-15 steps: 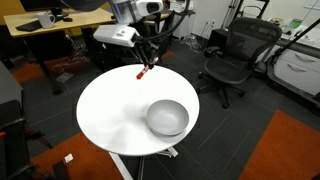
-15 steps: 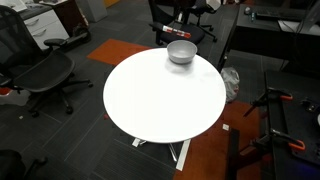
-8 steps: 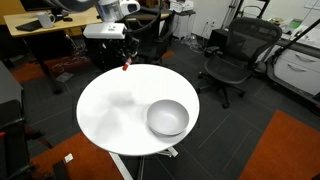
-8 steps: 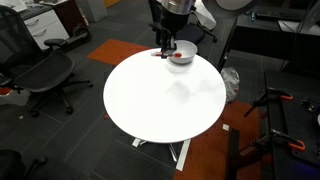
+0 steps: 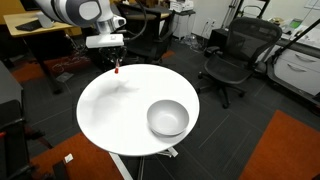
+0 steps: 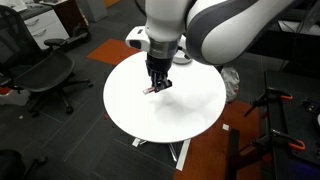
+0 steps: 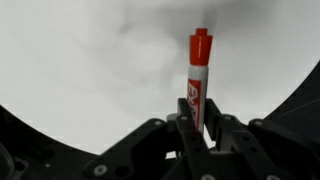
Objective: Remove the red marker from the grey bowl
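My gripper should go down next until the marker touches the tabletop, because the red marker (image 5: 117,68) is hanging above bare white table, well away from the grey bowl (image 5: 167,118).
My gripper (image 5: 116,58) is shut on the red marker (image 5: 117,68), a short whitish stick with a red label and a red cap, and holds it just above the round white table (image 5: 110,115). It also shows in an exterior view (image 6: 151,89) and in the wrist view (image 7: 198,85), pinched between the black fingers (image 7: 198,130) and pointing away from the camera over the tabletop. The grey bowl (image 5: 167,118) stands empty on the table, well apart from the gripper. In an exterior view the arm hides the bowl.
Black office chairs (image 5: 232,55) (image 6: 40,72) stand round the table. A wooden desk (image 5: 50,25) is behind the arm. The table edge (image 7: 30,115) shows near in the wrist view. Dark carpet with orange patches (image 5: 290,150) surrounds the table.
The arm has carried the red marker away from the grey bowl, across the table toward its opposite side, and lower toward the tabletop. The bowl stays in place.
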You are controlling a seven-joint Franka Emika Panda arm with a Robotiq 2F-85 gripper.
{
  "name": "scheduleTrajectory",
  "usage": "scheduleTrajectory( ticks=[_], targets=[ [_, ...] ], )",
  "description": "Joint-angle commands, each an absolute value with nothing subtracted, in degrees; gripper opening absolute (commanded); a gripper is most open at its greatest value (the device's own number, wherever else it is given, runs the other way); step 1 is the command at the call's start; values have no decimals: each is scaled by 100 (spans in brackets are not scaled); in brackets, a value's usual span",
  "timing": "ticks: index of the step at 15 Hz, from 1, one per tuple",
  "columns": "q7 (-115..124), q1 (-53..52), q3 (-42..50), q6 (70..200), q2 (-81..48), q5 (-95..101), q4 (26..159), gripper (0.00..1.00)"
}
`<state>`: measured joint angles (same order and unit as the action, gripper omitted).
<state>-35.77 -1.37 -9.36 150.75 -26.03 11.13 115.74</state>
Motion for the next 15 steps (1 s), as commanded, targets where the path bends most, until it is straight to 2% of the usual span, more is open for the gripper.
scheduleTrajectory(
  ticks=[1,15],
  targets=[
    [-4209,-121,-1088,14854,-3215,1245,10941,5],
    [-4581,-526,-1086,14820,-4633,1357,9744,5]
  ],
)
